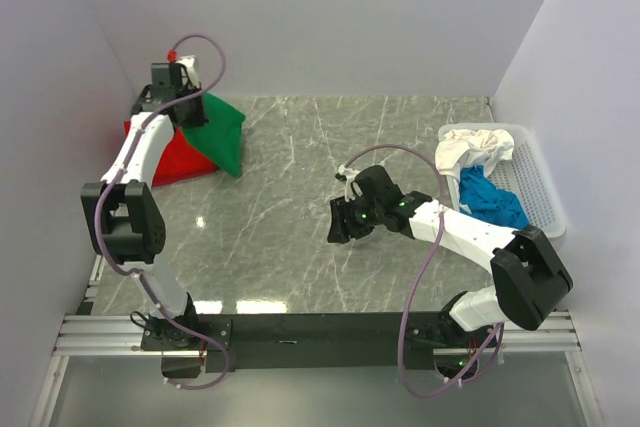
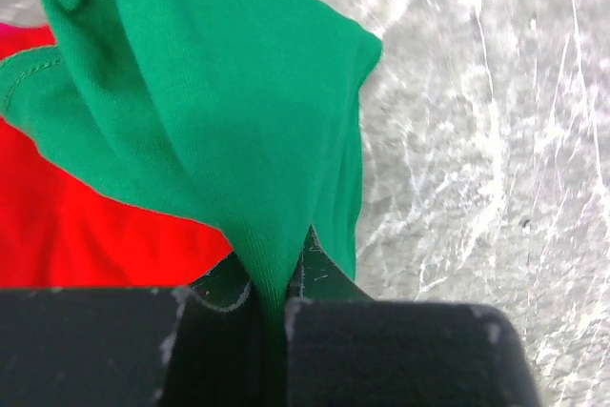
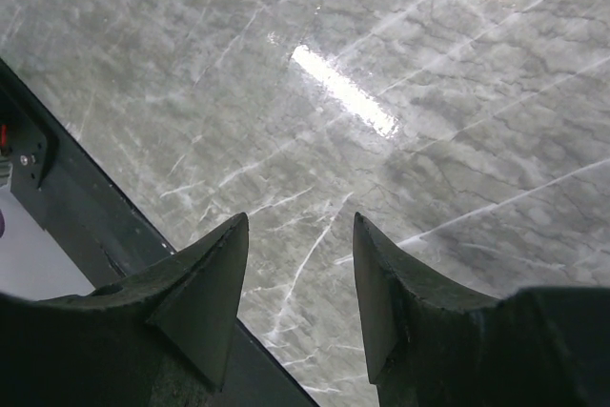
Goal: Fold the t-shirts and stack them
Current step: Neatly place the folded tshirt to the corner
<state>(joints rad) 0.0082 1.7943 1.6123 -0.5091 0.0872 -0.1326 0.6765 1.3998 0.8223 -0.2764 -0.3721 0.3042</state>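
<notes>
The red shirt's uncovered wall-side part (image 1: 165,163) (image 2: 43,221) lies below my left gripper on the left in the top view, so my left gripper should next go down to that side and release.
The green t-shirt (image 1: 222,131) hangs bunched at the far left of the table, partly over the red t-shirt (image 1: 172,160) lying flat there. My left gripper (image 1: 188,107) is shut on the green t-shirt's cloth; in the left wrist view the green cloth (image 2: 219,111) runs down between my fingertips (image 2: 315,269), with the red shirt (image 2: 86,226) beneath. My right gripper (image 1: 338,223) is open and empty above the bare marble at mid-table; it also shows in the right wrist view (image 3: 300,240). A white shirt (image 1: 468,147) and a blue shirt (image 1: 490,202) lie in the basket.
A white lattice basket (image 1: 537,182) stands at the right edge of the table. White walls close in the left, back and right. A black rail (image 1: 300,327) runs along the near edge and shows in the right wrist view (image 3: 105,231).
</notes>
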